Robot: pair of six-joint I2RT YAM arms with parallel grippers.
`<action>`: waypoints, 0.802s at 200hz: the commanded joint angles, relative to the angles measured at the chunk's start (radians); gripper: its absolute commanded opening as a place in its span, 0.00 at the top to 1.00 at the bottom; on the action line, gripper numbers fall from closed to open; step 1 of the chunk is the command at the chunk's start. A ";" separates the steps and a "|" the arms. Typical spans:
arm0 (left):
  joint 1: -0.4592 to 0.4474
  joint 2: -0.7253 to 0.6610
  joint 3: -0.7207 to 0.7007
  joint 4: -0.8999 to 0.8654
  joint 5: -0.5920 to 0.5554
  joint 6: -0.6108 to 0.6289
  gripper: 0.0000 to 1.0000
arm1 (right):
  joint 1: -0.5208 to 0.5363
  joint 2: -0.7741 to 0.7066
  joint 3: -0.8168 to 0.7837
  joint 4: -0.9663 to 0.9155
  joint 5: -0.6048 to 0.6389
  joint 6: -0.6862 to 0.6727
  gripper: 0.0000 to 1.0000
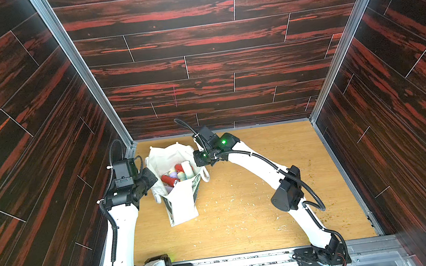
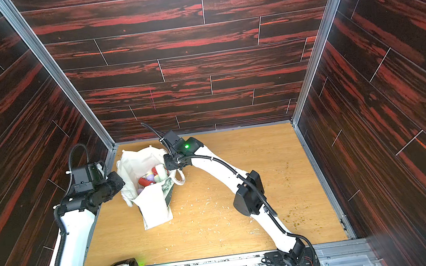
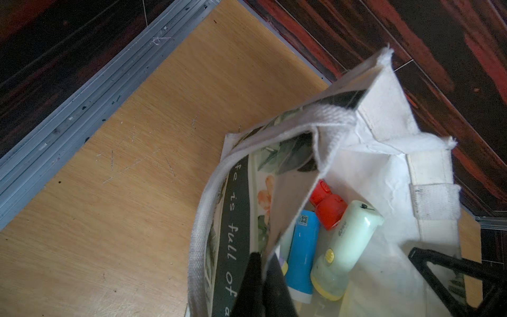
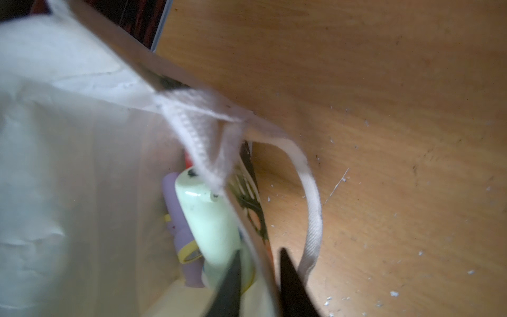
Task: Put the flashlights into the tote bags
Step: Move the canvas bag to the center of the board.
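The open middle of the table lies past the bag (image 1: 182, 206) from my left gripper, so next my left gripper will carry the bag's printed side outward, over there, and let go of it.
A cream tote bag (image 1: 182, 206) (image 2: 156, 209) stands open at the table's far left, with a dark leafy print and script on its side (image 3: 236, 247). Several flashlights lie inside it: a red one (image 1: 169, 180) (image 3: 327, 205), a blue one (image 3: 301, 252), a mint one (image 3: 345, 247) (image 4: 208, 222) and a lilac one (image 4: 178, 219). My left gripper (image 3: 263, 258) is shut on the bag's left rim. My right gripper (image 4: 260, 251) straddles the bag's right wall (image 4: 255, 241), one finger inside and one outside, still open around the fabric.
The bag's strap handle (image 4: 312, 214) loops out onto the wooden table (image 1: 266, 174). Pale crumbs (image 1: 237, 205) are scattered mid-table. Dark wood-print walls and an aluminium frame (image 1: 78, 61) enclose the table on three sides.
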 commanded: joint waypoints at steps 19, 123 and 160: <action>-0.009 0.018 0.028 -0.099 -0.034 0.013 1.00 | -0.004 0.021 0.030 -0.005 0.008 0.005 1.00; -0.332 0.229 0.312 -0.173 -0.297 -0.025 1.00 | -0.071 -0.313 -0.262 0.076 0.157 -0.096 1.00; -0.447 0.364 0.447 -0.170 -0.328 -0.046 1.00 | -0.174 -0.512 -0.512 0.167 0.134 -0.085 1.00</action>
